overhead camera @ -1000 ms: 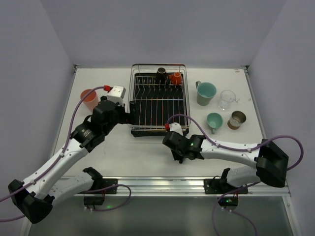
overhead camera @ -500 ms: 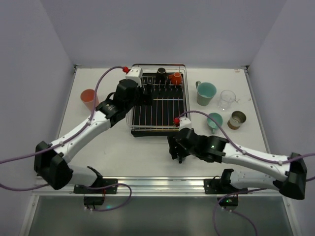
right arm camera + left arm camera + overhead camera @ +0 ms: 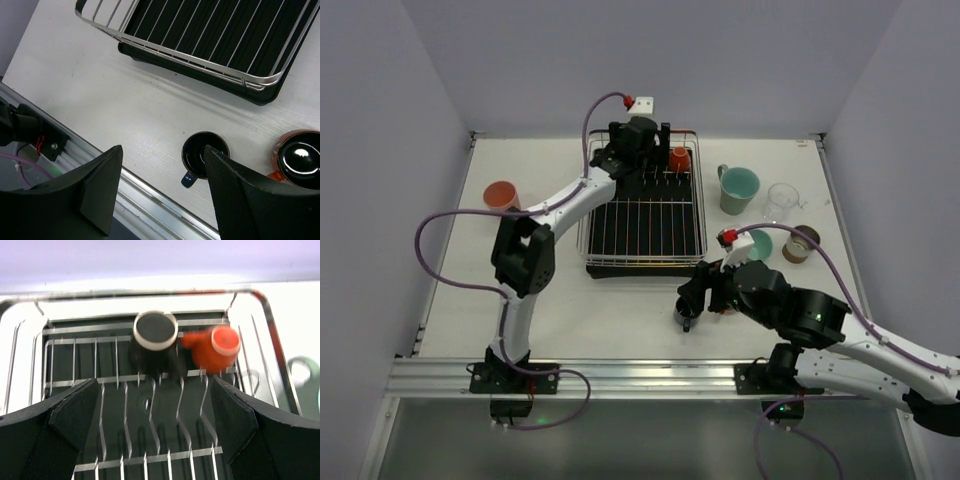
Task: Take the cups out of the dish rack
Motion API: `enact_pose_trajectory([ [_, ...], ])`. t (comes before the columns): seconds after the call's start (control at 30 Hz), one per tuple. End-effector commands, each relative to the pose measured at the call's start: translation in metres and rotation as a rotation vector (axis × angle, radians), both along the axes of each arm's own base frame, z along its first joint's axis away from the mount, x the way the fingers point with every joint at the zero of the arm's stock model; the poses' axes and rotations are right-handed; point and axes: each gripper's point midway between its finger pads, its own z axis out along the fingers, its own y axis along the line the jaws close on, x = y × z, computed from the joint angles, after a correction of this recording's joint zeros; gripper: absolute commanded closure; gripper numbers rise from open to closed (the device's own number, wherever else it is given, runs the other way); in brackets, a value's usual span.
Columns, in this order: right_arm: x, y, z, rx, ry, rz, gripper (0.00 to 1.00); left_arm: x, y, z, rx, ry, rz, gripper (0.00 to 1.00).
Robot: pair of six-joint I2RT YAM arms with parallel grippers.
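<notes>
The upturned black cup already stands in line with the gap between my left gripper's open fingers, so they will lower around the raised base of the upturned black cup [image 3: 155, 331].
The dish rack [image 3: 695, 215] stands mid-table. At its far end stand a black cup [image 3: 155, 332] and an orange cup [image 3: 678, 158], both upside down. My left gripper [image 3: 642, 152] hovers open over them and hides the black cup from above. In the left wrist view the gripper [image 3: 154, 386] is empty, with the orange cup [image 3: 218, 345] ahead on the right. My right gripper [image 3: 693, 298] is open and empty in front of the rack. The blue cup [image 3: 204, 161] stands upright on the table beside the right gripper's [image 3: 162, 150] right finger.
A red cup [image 3: 296, 159] stands right of the blue one. A salmon-pink cup [image 3: 501, 197] stands left of the rack. A green cup [image 3: 738, 188], a clear cup [image 3: 782, 203], a teal cup [image 3: 758, 243] and a brown cup [image 3: 802, 243] stand to the right. The table's metal front rail [image 3: 640, 375] is close.
My left arm has swung from the rack's left side to its far end, over the black and orange cups. My right arm has drawn back to the right, and the blue cup now stands free.
</notes>
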Motion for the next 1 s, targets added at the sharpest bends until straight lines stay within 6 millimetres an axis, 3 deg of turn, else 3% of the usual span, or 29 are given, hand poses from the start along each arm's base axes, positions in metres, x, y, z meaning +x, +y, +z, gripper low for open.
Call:
enact_pose_trajectory([
  [0.0, 0.001, 0.004, 0.006, 0.054, -0.031, 0.014, 0.32, 0.039, 0.0, 0.027, 0.001, -0.111, 0.076, 0.0],
  [0.03, 0.0, 0.003, 0.006, 0.063, -0.034, 0.017, 0.32, 0.046, -0.004, 0.037, -0.01, -0.137, 0.076, 0.0],
  [0.07, -0.001, 0.004, 0.006, 0.068, -0.034, 0.022, 0.32, 0.051, -0.006, 0.033, 0.0, -0.138, 0.072, 0.0],
  [0.1, -0.001, 0.004, 0.008, 0.077, -0.04, 0.024, 0.32, 0.057, -0.01, 0.015, 0.018, -0.119, 0.07, 0.0],
  [0.17, -0.001, 0.001, 0.011, 0.083, -0.055, 0.019, 0.32, 0.065, -0.013, 0.014, 0.021, -0.134, 0.066, 0.01],
  [0.27, -0.003, 0.0, 0.016, 0.099, -0.064, 0.028, 0.32, 0.077, -0.014, -0.01, 0.033, -0.127, 0.079, 0.02],
  [0.43, -0.01, 0.007, 0.016, 0.131, -0.049, 0.075, 0.32, 0.092, -0.016, -0.02, 0.041, -0.174, 0.087, 0.04],
  [0.47, -0.011, 0.008, 0.014, 0.132, -0.044, 0.082, 0.32, 0.096, -0.016, -0.029, 0.047, -0.175, 0.092, 0.04],
  [0.6, -0.015, 0.012, 0.005, 0.129, -0.016, 0.099, 0.32, 0.108, -0.02, -0.031, 0.043, -0.213, 0.099, 0.07],
  [0.8, -0.017, 0.014, -0.003, 0.124, 0.009, 0.103, 0.32, 0.113, -0.021, -0.031, 0.021, -0.242, 0.1, 0.24],
  [0.97, -0.017, 0.014, -0.008, 0.117, 0.02, 0.098, 0.32, 0.111, -0.018, -0.021, 0.027, -0.272, 0.1, 0.48],
])
